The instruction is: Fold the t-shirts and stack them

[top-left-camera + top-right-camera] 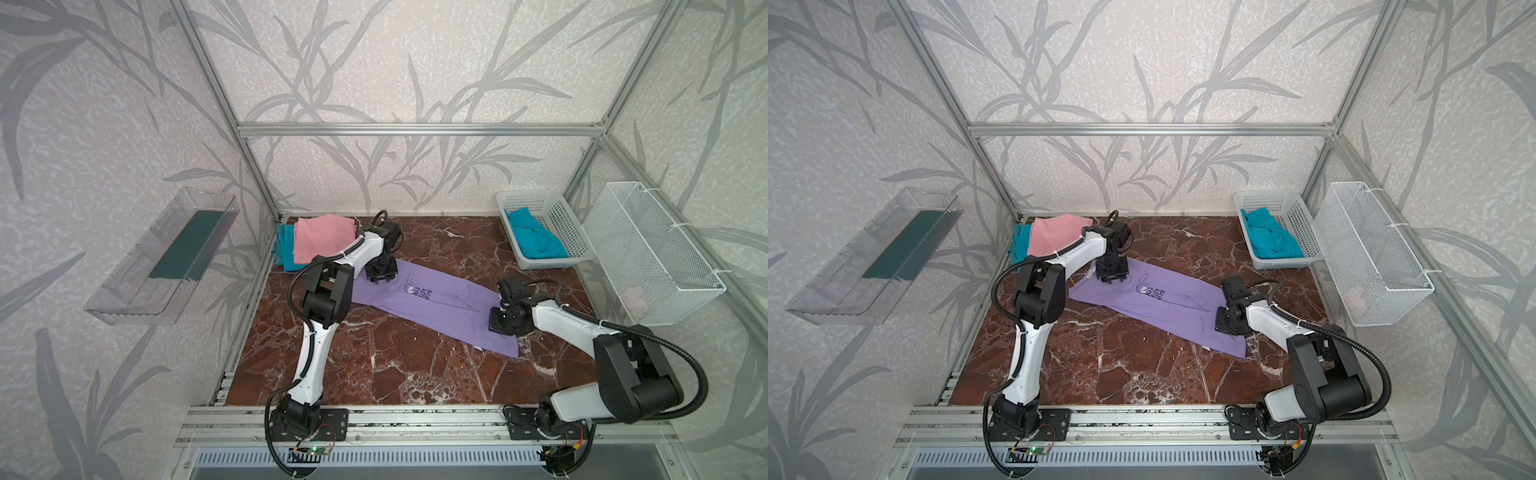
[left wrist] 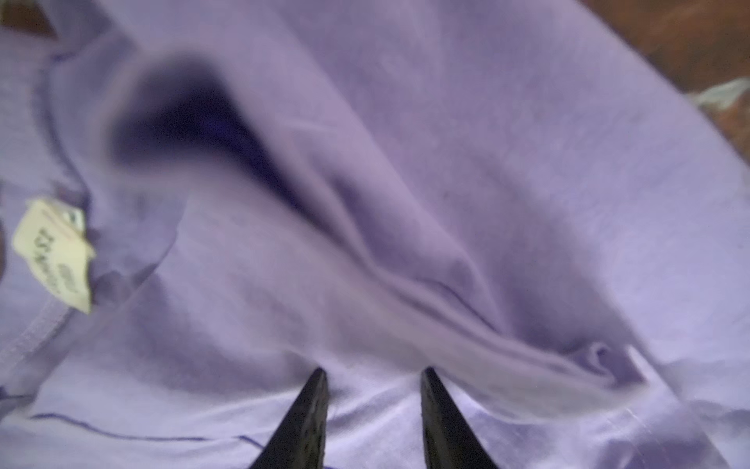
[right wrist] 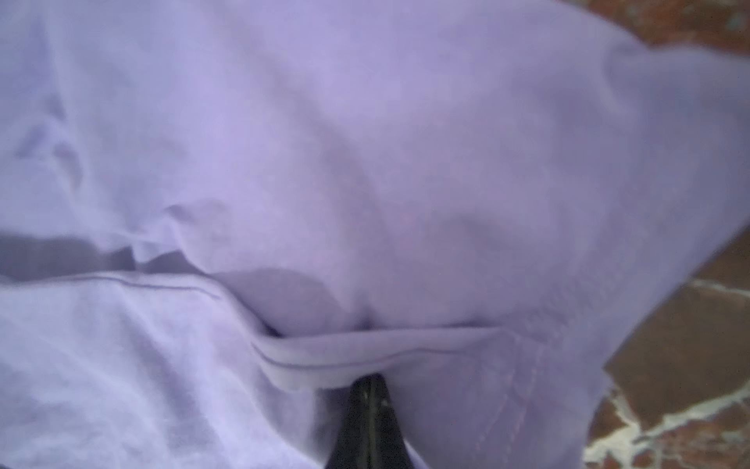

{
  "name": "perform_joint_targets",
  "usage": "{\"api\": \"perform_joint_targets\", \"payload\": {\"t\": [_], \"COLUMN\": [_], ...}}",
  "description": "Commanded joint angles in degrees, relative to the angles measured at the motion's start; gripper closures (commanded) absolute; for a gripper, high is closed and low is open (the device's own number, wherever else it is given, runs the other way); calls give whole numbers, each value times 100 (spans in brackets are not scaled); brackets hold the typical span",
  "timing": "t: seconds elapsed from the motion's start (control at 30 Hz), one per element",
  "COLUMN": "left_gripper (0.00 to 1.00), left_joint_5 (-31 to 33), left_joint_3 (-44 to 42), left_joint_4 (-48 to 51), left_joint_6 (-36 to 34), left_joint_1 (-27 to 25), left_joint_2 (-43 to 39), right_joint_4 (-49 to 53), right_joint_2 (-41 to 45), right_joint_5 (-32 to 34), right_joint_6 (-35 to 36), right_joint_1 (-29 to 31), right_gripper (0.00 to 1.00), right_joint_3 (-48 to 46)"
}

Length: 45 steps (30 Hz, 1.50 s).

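My right gripper draws the folded hem edge back next and releases it there, since the clear patch of bare front marble lies back of my right gripper.
A lavender t-shirt (image 1: 436, 307) (image 1: 1167, 309) lies folded into a long strip across the marble table, print up. My left gripper (image 1: 380, 280) (image 1: 1111, 279) rests at its collar end. In the left wrist view the left gripper (image 2: 373, 371) stands open, tips on the lavender cloth (image 2: 446, 182) near the neck label (image 2: 52, 253). My right gripper (image 1: 498, 326) (image 1: 1225, 324) is at the hem end. In the right wrist view the right gripper (image 3: 371, 379) is shut on a folded hem edge (image 3: 365, 349). A pink t-shirt (image 1: 322, 239) rests on a teal one (image 1: 284, 249) at the back left.
A white perforated basket (image 1: 569, 224) at the back right holds crumpled teal t-shirts (image 1: 536, 237). A white wire basket (image 1: 652, 253) hangs on the right frame. A clear plastic tray (image 1: 166, 253) hangs on the left wall. Bare marble (image 1: 395, 370) lies toward the front.
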State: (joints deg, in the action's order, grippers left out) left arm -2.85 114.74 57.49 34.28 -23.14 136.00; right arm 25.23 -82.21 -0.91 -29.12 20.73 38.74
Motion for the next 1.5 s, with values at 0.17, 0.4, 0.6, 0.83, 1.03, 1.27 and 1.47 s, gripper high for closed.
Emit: {"api": "perform_joint_targets", "payload": {"t": [0.17,0.4,0.6,0.83,1.03,1.27,1.47], "left_gripper": [60,57,58,56,58,58,56], "left_joint_5": [-904,-1609,-2093,-2378,-1979,-1004,-416], "left_joint_3": [3162,3566,3578,3631,2725,-523,-3648], "left_joint_4": [313,-511,-1059,-1290,-785,-1350,-1668], "left_joint_6": [-459,-252,-167,-186,-593,-464,-67], "left_joint_1": [-86,99,372,556,438,371,305], "left_joint_2": [2137,2426,2284,1605,248,-2332,-4572], "right_joint_4": [-467,-886,-830,-724,-862,-734,-659], "right_joint_2": [-607,-2490,-2475,-1401,-351,-1014,-1075], "right_joint_5": [11,-1084,-1452,-1373,-203,-423,-543], "right_joint_6": [-207,715,1540,1466,1137,861,785], "right_joint_1": [2313,3518,3745,3752,3745,3745,3952], "right_gripper": [100,100,100,98,94,95,96], "right_joint_3": [396,2115,2809,2147,1069,1165,613]}}
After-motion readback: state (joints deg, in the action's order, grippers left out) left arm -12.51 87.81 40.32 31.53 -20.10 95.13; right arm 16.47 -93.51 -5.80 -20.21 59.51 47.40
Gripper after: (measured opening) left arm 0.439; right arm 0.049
